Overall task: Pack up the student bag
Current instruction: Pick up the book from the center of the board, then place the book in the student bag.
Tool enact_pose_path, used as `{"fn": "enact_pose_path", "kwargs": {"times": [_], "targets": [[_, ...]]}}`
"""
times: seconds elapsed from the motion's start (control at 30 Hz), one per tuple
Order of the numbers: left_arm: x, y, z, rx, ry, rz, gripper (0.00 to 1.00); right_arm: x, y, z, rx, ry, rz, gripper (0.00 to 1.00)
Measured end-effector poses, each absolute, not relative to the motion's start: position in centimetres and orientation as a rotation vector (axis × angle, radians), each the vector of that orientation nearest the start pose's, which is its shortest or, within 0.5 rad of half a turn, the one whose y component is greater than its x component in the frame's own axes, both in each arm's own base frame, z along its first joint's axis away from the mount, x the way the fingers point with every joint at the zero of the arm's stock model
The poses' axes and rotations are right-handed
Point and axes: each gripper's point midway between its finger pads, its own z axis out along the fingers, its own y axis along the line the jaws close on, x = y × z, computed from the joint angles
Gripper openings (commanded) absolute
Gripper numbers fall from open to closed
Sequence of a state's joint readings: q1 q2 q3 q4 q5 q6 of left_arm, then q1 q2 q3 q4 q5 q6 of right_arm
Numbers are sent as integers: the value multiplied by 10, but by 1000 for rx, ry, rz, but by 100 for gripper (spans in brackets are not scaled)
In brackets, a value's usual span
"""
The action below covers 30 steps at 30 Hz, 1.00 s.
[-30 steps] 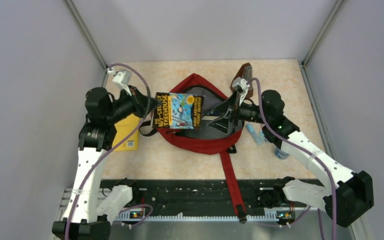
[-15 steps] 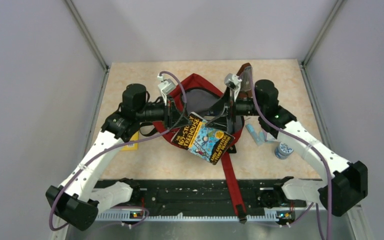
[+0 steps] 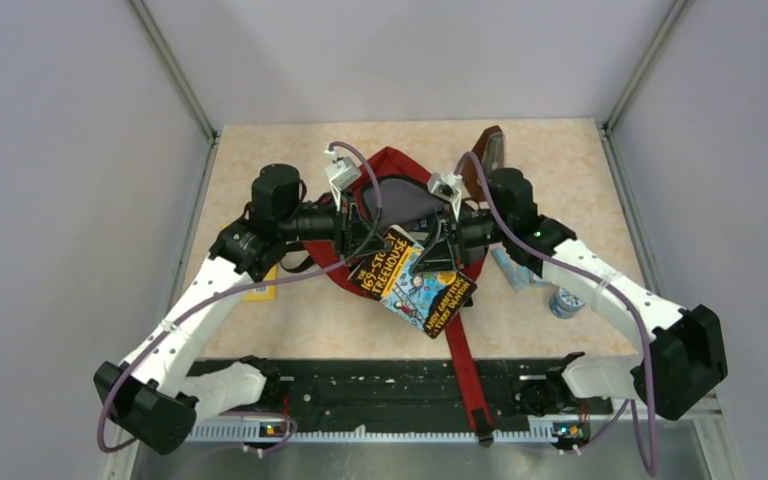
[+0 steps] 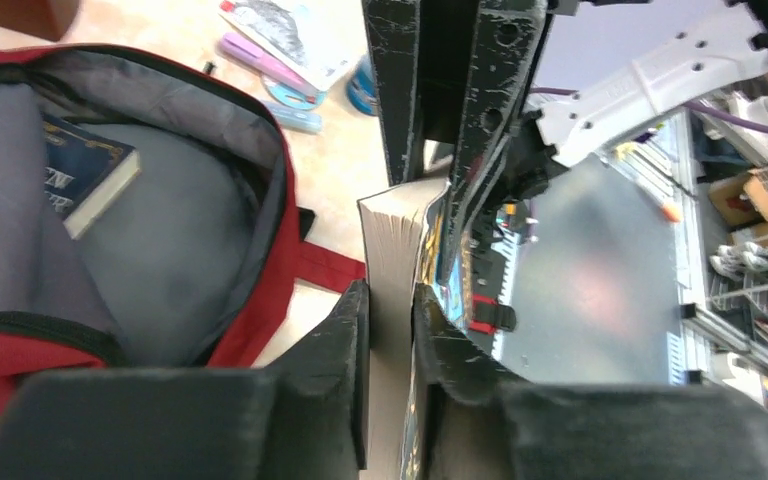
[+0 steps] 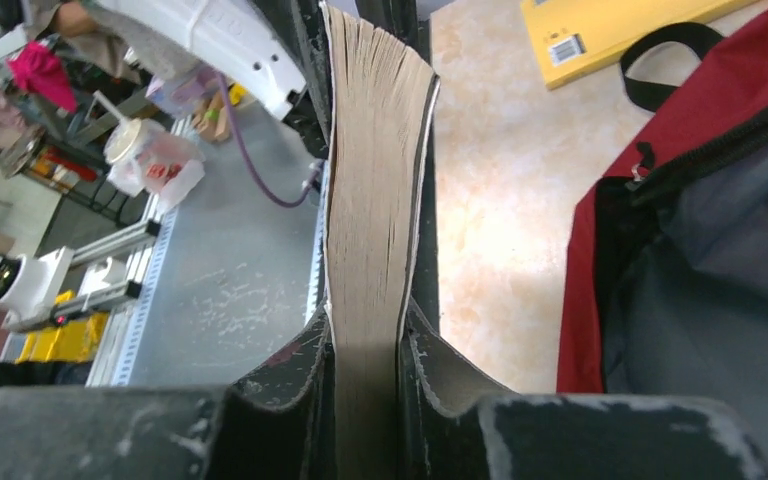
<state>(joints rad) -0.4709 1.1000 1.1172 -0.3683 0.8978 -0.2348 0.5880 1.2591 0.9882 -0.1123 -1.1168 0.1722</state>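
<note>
My right gripper needs to turn next and move outward and down toward the dark blue book inside the open student bag, and let go of the Treehouse book.
The student bag [image 3: 390,156], dark red with grey lining, lies open mid-table with a dark blue book [image 4: 85,172] inside. A colourful paperback "Treehouse" book [image 3: 416,283] hangs tilted over the bag's near rim and red strap [image 3: 465,360]. My left gripper [image 3: 360,240] is shut on the book's left end, and the right gripper [image 3: 438,250] is shut on its upper right edge. In the left wrist view the page block [image 4: 392,240] sits clamped in my left gripper [image 4: 390,305]. The right wrist view shows the pages [image 5: 368,190] pinched in the right gripper [image 5: 365,330].
A yellow book [image 3: 260,282] lies on the table under the left arm. A brown object [image 3: 490,150] stands behind the bag. Light blue items [image 3: 510,268] and a small blue-and-white roll [image 3: 566,300] lie right of the bag.
The left arm swung the book from the bag's left side to its near rim. The right gripper, open before, has closed on the book.
</note>
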Motion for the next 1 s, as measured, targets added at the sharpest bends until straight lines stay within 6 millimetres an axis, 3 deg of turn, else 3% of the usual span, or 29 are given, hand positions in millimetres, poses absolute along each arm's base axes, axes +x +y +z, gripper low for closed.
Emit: {"fn": "enact_pose_path", "kwargs": {"times": [0.1,0.13,0.3,0.47,0.67,0.8,0.87,1.0], "targets": [[213,-261,312,832,1831,-1245,75,180,304,263,-1090,1735,1524,0],[222,-261,313,818,1833,-1206,79,184,302,262,-1047,1762,1513,0],[285,-257,306,644,1938,-974,83,241,261,250,-635,1923,1390,0],[341,-247,269,459,2119,-755,86,281,218,222,-261,2046,1279,0],[389,-226,214,301,2295,-473,89,295,184,184,52,2153,1183,0],[396,-211,182,240,2384,-342,89,294,170,180,137,2163,1090,0],[397,-209,171,230,2413,-320,85,294,165,184,152,2146,1057,0],[393,-217,158,220,2462,-377,30,294,158,190,191,2110,1018,0]]}}
